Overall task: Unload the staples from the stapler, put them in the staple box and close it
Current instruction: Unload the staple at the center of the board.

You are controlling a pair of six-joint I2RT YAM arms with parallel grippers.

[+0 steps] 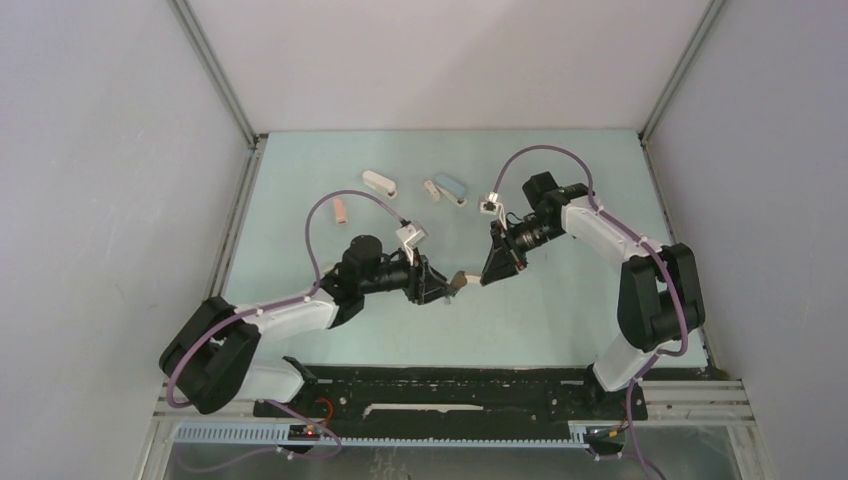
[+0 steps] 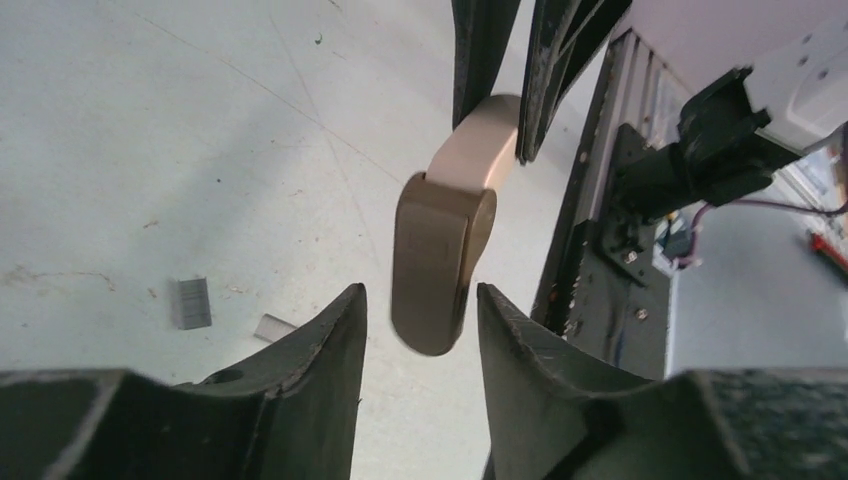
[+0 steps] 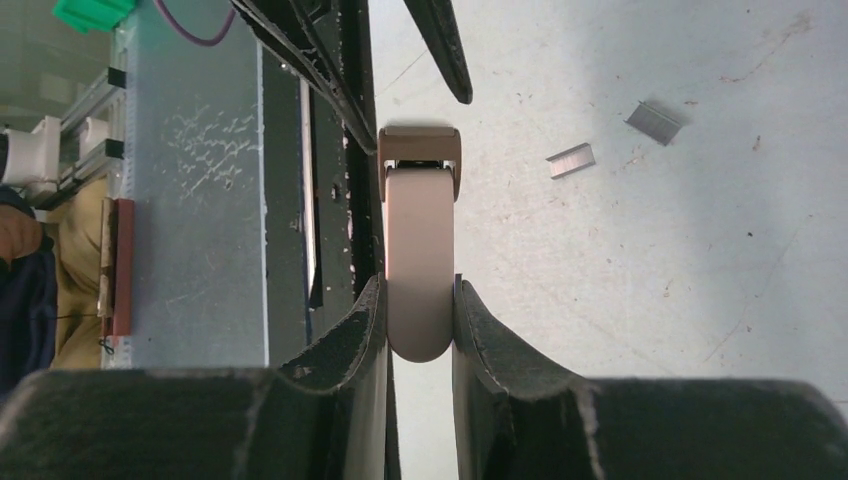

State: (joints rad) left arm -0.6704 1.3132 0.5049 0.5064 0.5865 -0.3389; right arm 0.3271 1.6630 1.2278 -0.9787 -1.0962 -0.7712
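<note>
The stapler's staples lie out, so my right gripper will next move outward and to the right in the top view, then down onto bare tabletop to release the stapler.
A small beige-tan stapler (image 1: 460, 280) hangs above the table between my two grippers. My right gripper (image 3: 418, 282) is shut on the stapler's (image 3: 420, 240) rounded light end. My left gripper (image 2: 420, 292) is open, and the stapler's darker end (image 2: 440, 260) sits between its fingers with a gap on each side. Two short silver-grey strips of staples (image 2: 191, 303) lie on the table under the stapler. They also show in the right wrist view (image 3: 571, 160), with the second strip (image 3: 654, 121) beside the first. In the top view the left gripper (image 1: 440, 285) and the right gripper (image 1: 487, 272) face each other.
Other small staplers lie at the back of the table: a white one (image 1: 380, 183), a blue one (image 1: 450, 187) and a pink one (image 1: 341, 210). The black rail (image 1: 450, 385) runs along the near edge. Grey walls enclose the table.
</note>
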